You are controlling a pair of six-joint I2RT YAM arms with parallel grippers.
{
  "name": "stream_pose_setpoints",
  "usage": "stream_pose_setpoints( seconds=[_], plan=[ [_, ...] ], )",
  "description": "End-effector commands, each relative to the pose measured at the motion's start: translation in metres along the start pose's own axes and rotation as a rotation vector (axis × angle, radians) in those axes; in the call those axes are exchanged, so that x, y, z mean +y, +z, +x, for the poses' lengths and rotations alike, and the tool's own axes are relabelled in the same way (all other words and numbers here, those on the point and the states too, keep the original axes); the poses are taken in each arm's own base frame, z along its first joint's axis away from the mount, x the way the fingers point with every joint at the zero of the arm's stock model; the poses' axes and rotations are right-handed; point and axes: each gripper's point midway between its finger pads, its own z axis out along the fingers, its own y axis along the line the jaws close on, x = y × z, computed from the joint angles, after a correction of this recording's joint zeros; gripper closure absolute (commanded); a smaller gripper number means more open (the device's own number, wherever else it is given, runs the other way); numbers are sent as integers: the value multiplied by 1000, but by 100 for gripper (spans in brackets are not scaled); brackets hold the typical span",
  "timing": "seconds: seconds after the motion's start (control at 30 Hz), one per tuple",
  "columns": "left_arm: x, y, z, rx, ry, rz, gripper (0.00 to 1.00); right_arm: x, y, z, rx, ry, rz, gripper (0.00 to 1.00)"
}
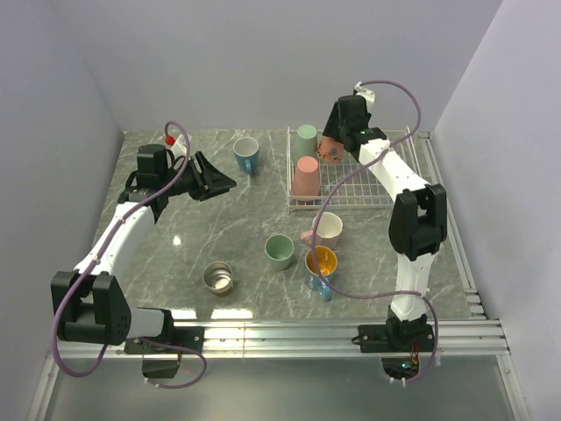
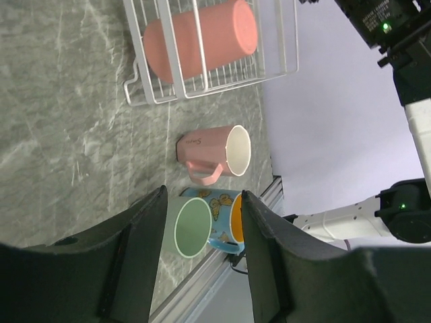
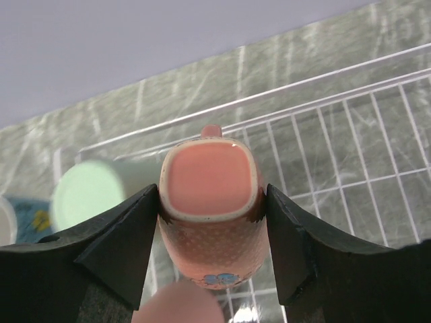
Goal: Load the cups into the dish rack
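Note:
My right gripper will next go down into the dish rack beside the upside-down mint green cup, since the bare wires there leave room for the salmon pink dotted cup.
My right gripper is shut on a salmon pink dotted cup, held upside down over the back left of the white wire dish rack. In the right wrist view the cup sits between both fingers above the rack. A mint green cup and a salmon pink cup stand inverted in the rack. On the table are a blue cup, a mint green cup, a pale pink mug, a blue mug with orange inside and a steel cup. My left gripper is open and empty above the table.
A small white and red piece sits on the wrist of my left arm, where the cable joins. Grey walls close in the table on three sides. A metal rail runs along the near edge.

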Motion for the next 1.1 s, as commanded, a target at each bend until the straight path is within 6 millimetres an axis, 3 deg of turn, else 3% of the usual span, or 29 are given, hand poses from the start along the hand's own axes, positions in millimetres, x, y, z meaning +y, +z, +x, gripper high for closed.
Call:
stream_pose_setpoints(
  seconds=[0.0,0.27,0.5,0.63,0.93,1.07],
  plan=[
    [-7,-6,-5,-22,63,-1,47,-12,1,-61,-188,51,84,100],
    [-1,-4,1,4,45,-22,49,-27,21,-41,-213,81,150,100],
    [8,2,8,25,19,-24,49,-23,34,-25,-230,85,160,100],
    [9,4,7,28,23,-33,50,-25,46,-5,-195,75,174,100],
    [9,6,10,28,20,-31,50,-8,37,29,-107,56,89,100],
    [9,4,12,27,22,-32,50,1,31,47,-71,16,88,67]
  ],
)
